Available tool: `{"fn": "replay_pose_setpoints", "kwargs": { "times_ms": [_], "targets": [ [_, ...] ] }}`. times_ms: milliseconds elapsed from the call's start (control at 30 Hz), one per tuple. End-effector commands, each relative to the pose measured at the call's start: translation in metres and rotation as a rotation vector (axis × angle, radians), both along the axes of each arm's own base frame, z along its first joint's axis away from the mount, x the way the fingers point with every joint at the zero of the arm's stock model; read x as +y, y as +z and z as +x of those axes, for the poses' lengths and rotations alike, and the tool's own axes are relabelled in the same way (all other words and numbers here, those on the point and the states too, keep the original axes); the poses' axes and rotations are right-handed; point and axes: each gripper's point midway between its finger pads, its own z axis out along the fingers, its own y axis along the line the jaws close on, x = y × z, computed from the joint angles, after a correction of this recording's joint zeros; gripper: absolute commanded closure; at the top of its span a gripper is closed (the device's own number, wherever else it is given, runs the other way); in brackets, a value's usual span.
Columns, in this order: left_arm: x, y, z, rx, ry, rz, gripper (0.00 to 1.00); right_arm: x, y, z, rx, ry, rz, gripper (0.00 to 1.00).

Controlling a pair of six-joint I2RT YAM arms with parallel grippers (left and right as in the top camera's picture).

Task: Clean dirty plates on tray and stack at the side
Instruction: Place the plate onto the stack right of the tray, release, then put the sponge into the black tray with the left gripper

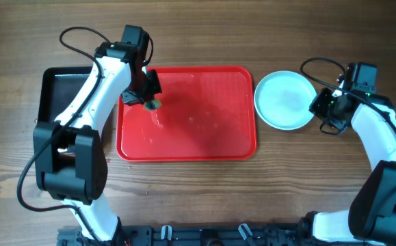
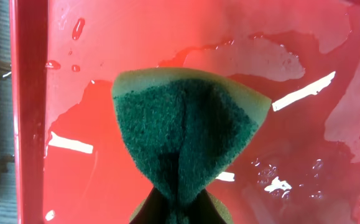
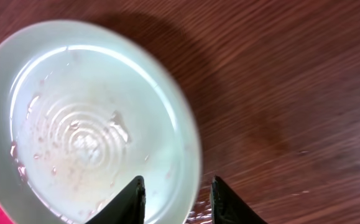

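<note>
The red tray is plate-free, so I will move the sponge with my left gripper to the left in the overhead view, over the bottom of the black tray, and let go of it.
The red tray lies wet at the table's centre, with no plates on it. My left gripper is shut on a green sponge and holds it over the tray's left part, near the left rim. A pale round plate rests on the table just right of the tray; I cannot tell whether others lie under it. In the right wrist view the plate is wet with faint pink traces. My right gripper is open, its fingers either side of the plate's right rim.
A smaller black tray sits left of the red tray, partly under the left arm. Bare wooden table lies right of the plate. Water pools lie on the red tray.
</note>
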Motion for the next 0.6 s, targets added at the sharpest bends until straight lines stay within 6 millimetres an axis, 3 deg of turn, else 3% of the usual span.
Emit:
{"fn": "replay_pose_setpoints", "kwargs": {
  "times_ms": [0,133,233,300,567],
  "targets": [
    [0.016,0.021,0.007,-0.01,0.036,-0.004,0.96,0.03,0.021,0.014,-0.07,0.145,0.126,0.6],
    [0.046,0.048,0.012,-0.053,0.058,0.019,0.96,0.058,0.071,0.026,-0.167,0.299,0.094,0.58],
    [0.079,0.05,0.008,-0.039,0.121,0.08,0.96,0.09,0.1,0.031,-0.234,0.413,0.066,0.54],
    [0.111,0.049,0.003,-0.021,0.191,0.128,0.96,0.122,0.098,0.027,-0.228,0.496,0.051,0.48],
    [0.178,0.034,0.004,-0.005,0.358,0.178,0.96,0.164,0.079,0.019,-0.17,0.609,0.027,0.45]
  ]
}}
